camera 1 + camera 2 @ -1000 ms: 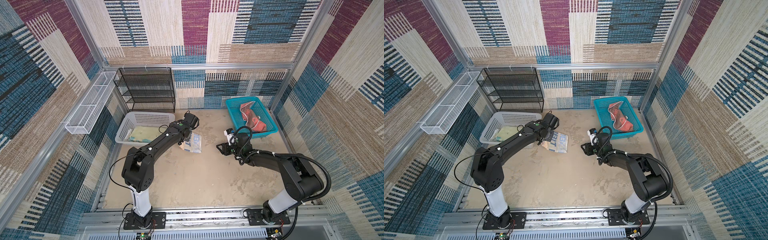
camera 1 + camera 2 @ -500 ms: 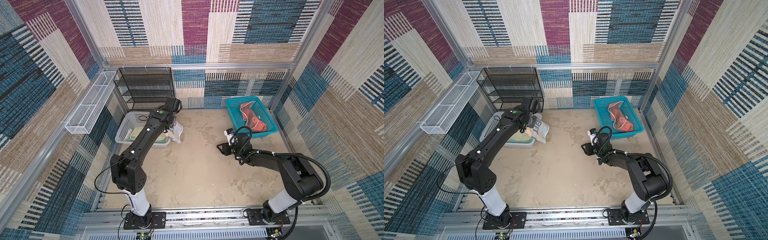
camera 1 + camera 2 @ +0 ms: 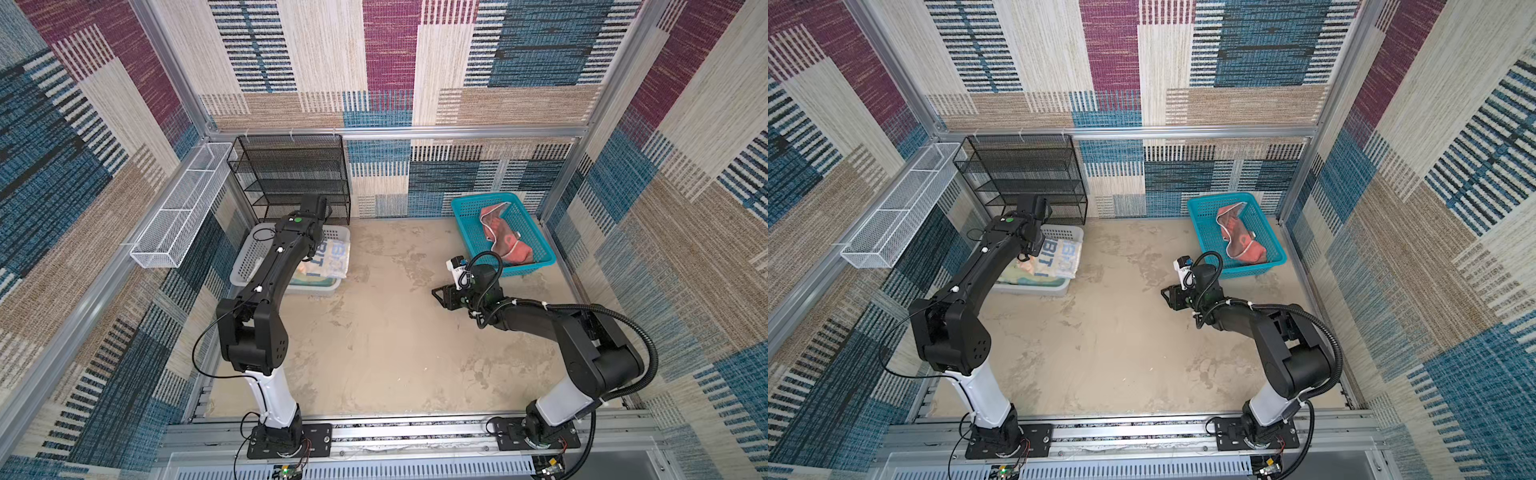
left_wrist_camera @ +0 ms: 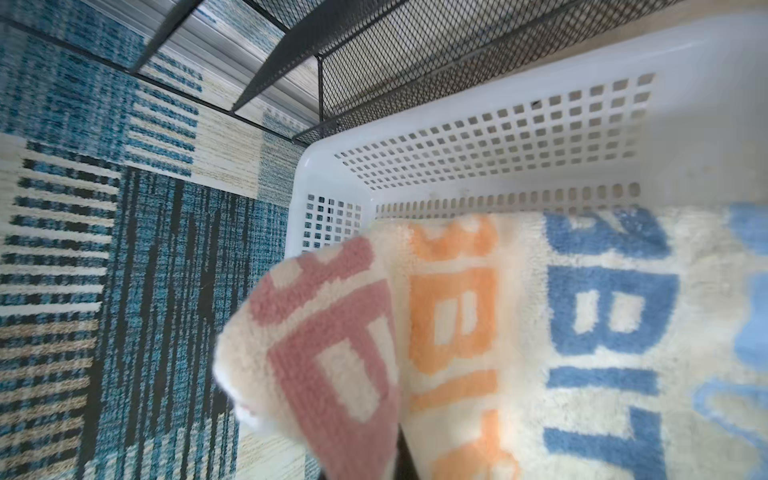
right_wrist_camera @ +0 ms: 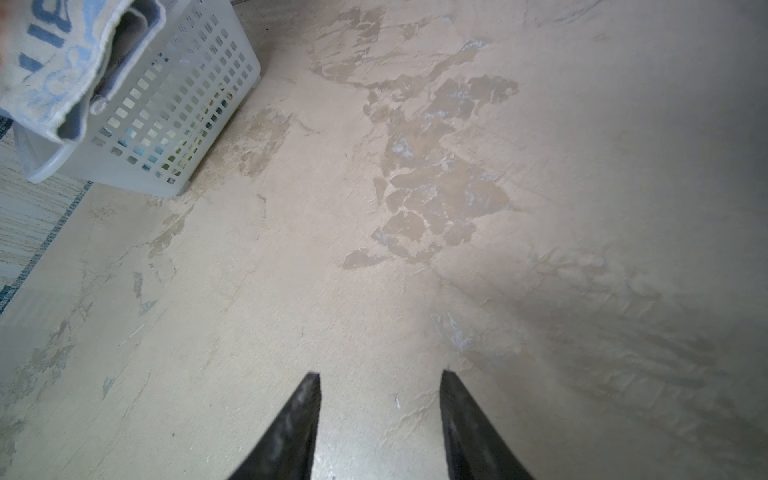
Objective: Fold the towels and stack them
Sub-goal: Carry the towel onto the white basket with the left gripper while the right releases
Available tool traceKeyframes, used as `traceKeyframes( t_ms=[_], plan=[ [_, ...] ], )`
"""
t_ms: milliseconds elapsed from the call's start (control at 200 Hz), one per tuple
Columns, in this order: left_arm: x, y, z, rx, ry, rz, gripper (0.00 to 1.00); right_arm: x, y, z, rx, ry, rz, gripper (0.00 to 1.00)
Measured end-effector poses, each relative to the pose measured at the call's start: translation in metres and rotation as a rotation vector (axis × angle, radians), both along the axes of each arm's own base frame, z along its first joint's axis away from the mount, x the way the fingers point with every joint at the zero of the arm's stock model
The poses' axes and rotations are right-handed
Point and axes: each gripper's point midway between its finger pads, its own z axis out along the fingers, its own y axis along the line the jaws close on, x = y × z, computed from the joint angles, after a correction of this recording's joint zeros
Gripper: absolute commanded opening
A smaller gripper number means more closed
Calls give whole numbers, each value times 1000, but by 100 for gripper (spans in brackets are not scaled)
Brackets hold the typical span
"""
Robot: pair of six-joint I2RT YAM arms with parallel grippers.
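The pale yellow towel [image 3: 1017,276] to stack on is below my gripper, so my left gripper needs to go down into the white basket next and let go of the folded white lettered towel there.
A folded white lettered towel [image 3: 332,259] [image 4: 582,332] hangs over the white basket [image 3: 249,257], its far end resting on the basket's right rim. My left gripper [image 3: 1027,255] is shut on it; the cloth hides the jaws in the left wrist view. Under it in the basket lies a pale yellow towel [image 3: 1017,276] with a teal edge. A coral-orange towel [image 3: 505,237] lies crumpled in the teal basket [image 3: 461,224] at the back right. My right gripper [image 5: 380,374] [image 3: 438,293] stands open and empty, low over the bare table.
A black mesh shelf [image 3: 291,178] stands right behind the white basket, close to my left wrist. A white wire rack [image 3: 183,208] is fixed to the left wall. Patterned walls close the table in on three sides.
My left arm has carried the lettered towel from the middle of the table back and left to over the white basket. The right arm has not moved.
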Motion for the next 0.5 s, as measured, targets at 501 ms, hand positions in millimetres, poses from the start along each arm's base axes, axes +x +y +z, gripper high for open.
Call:
traceKeyframes(
  t_ms=[501],
  plan=[
    [41, 21, -85, 202, 124, -17, 22, 1, 2, -4, -9, 30, 8, 49]
  ],
)
